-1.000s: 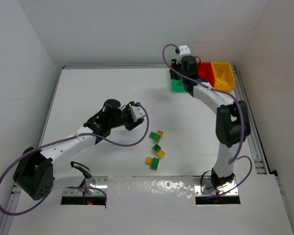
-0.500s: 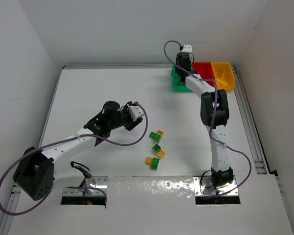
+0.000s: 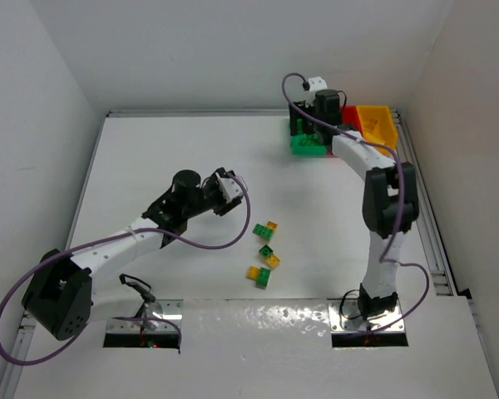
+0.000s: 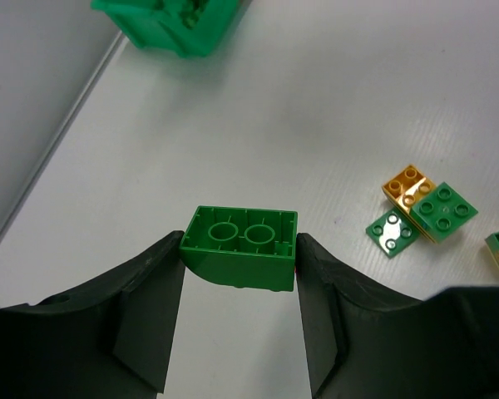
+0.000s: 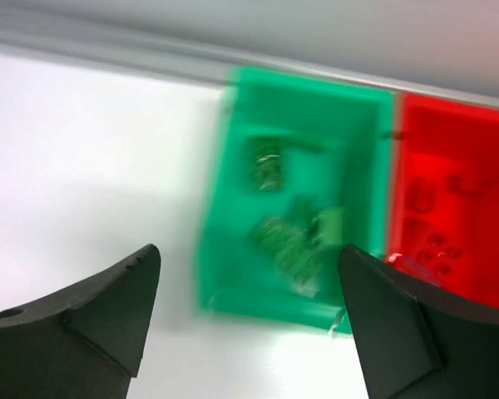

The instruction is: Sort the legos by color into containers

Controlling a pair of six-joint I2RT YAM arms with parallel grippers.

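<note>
I will next move my left gripper outward and to the right in the top view, over the green container (image 4: 176, 25), and release its green brick (image 4: 241, 248) there, since green legos lie inside.
My left gripper (image 4: 239, 270) is shut on a green lego brick (image 4: 241, 248), held underside-up above the table left of centre (image 3: 224, 184). Loose green and yellow-orange legos lie mid-table in small stacks (image 3: 265, 229) (image 3: 269, 254) (image 3: 259, 274); the left wrist view shows an orange brick (image 4: 406, 184) beside green ones (image 4: 443, 209). My right gripper (image 5: 248, 249) hangs open and empty above the green container (image 5: 224, 249), which holds blurred green legos (image 5: 295, 237). The red container (image 5: 457, 150) adjoins it on the right, and the yellow-orange container (image 3: 378, 125) ends the row.
The containers sit at the table's far right corner by the back wall (image 3: 233, 50). A metal rail (image 3: 424, 208) runs along the right edge. The green container's corner (image 4: 175, 25) shows at the top of the left wrist view.
My right gripper has opened over the green container, and its arm has swung about there. The left arm has barely moved and keeps its green brick.
</note>
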